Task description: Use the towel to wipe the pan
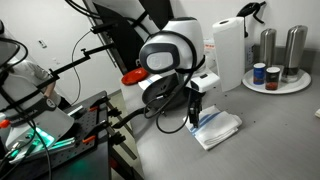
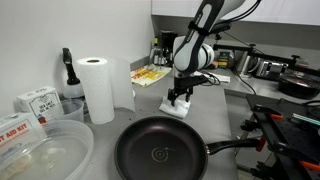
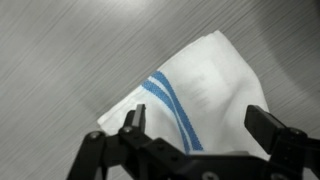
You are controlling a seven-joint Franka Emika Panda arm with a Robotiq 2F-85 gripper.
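The white cloth beside the blue stripes lies below and outward of the robot's gripper, which hangs by the towel's edge, so the gripper will next move down and outward and close.
The towel (image 3: 205, 95), a folded white cloth with blue stripes, lies on the grey counter; it also shows in both exterior views (image 1: 218, 128) (image 2: 176, 108). My gripper (image 3: 198, 125) is open, its two fingers spread above the towel, not closed on it. In both exterior views the gripper (image 1: 195, 119) (image 2: 180, 97) hangs just over the towel's edge. The pan (image 2: 160, 152), round and dark with a long black handle, sits at the counter's near edge, apart from the towel. In the exterior view from the far side the arm hides part of the pan.
A tall white paper roll (image 2: 97, 88) stands beside a dark bottle (image 2: 68, 72). Clear plastic tubs (image 2: 45, 155) sit near the pan. A tray with metal canisters (image 1: 275, 62) and two small jars (image 1: 229, 52) stands behind the towel. A small red dish (image 1: 133, 76) lies behind the arm.
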